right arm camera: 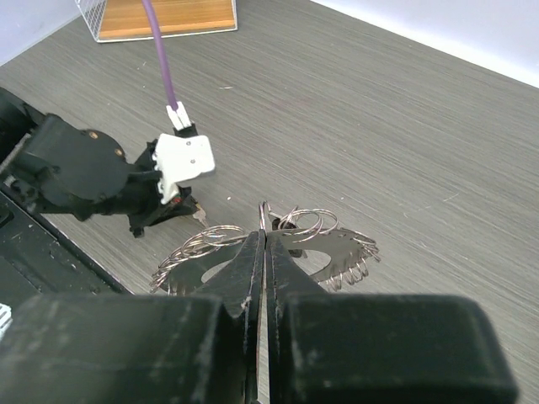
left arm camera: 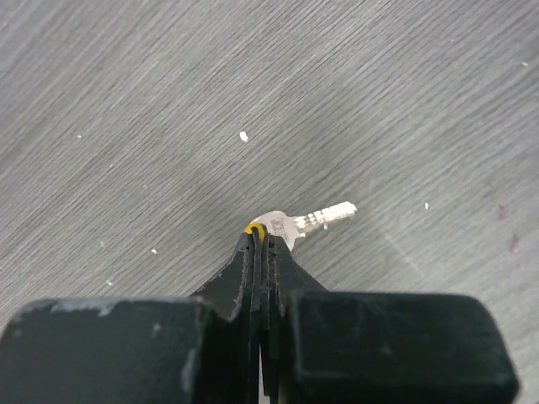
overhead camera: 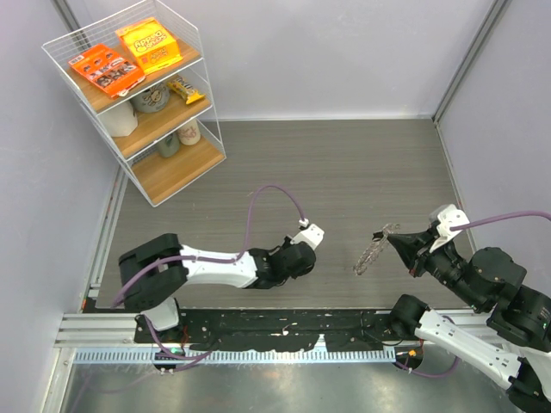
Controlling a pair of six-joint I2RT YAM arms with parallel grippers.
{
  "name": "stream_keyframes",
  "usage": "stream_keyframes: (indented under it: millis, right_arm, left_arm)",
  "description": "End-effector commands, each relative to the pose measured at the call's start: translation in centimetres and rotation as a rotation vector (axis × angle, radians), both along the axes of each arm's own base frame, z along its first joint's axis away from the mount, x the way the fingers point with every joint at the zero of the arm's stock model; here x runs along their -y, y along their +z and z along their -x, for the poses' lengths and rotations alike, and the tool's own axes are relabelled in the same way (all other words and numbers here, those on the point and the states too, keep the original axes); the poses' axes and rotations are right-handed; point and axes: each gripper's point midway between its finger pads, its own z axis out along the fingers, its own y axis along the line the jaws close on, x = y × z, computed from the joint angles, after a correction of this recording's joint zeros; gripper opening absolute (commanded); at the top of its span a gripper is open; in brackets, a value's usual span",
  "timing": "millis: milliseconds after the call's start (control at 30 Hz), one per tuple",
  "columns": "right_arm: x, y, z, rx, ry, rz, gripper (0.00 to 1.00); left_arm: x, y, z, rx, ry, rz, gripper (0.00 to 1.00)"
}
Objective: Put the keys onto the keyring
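Observation:
The left gripper lifts toward the keyring next, then comes down onto the table nearer the bar, since only a sliver of yellow key head shows.
My left gripper [left arm camera: 261, 240] is shut on the keys, low over the grey table. A sliver of yellow shows between the fingertips. The silver key [left arm camera: 295, 224] sticks out to the right with its blade over the tabletop. In the top view the left gripper [overhead camera: 297, 258] is at front centre. My right gripper [right arm camera: 264, 240] is shut on the keyring, a floppy silvery loop with small wire rings along its rim, held above the table. In the top view the keyring [overhead camera: 372, 249] hangs from the right gripper [overhead camera: 398, 243], to the right of the left gripper.
A white wire shelf [overhead camera: 138, 95] with orange snack boxes and jars stands at the back left. A purple cable [overhead camera: 275, 191] arcs above the left wrist. A metal rail [overhead camera: 258, 331] runs along the near edge. Walls close in the left, back and right sides.

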Motion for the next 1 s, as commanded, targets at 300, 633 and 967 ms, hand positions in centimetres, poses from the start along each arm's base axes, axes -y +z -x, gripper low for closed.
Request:
stream_keyframes:
  millis: [300,633,967]
  right_arm:
    - [-2.3,1.2,-0.2,0.015,0.079,-0.036,0.06]
    - [-6.3,1.2,1.5,0.009,0.316,-0.017,0.06]
    - [-10.5,1.0,3.2,-0.005,0.568,0.001,0.06]
  left_arm:
    - [0.5,11.4,2.6,0.116,-0.243,0.315,0.00]
    - [0.2,19.3,6.9,0.198,-0.512,0.572,0.00]
    - [-0.7,24.9,11.1,0.256,-0.730,0.756,0.00]
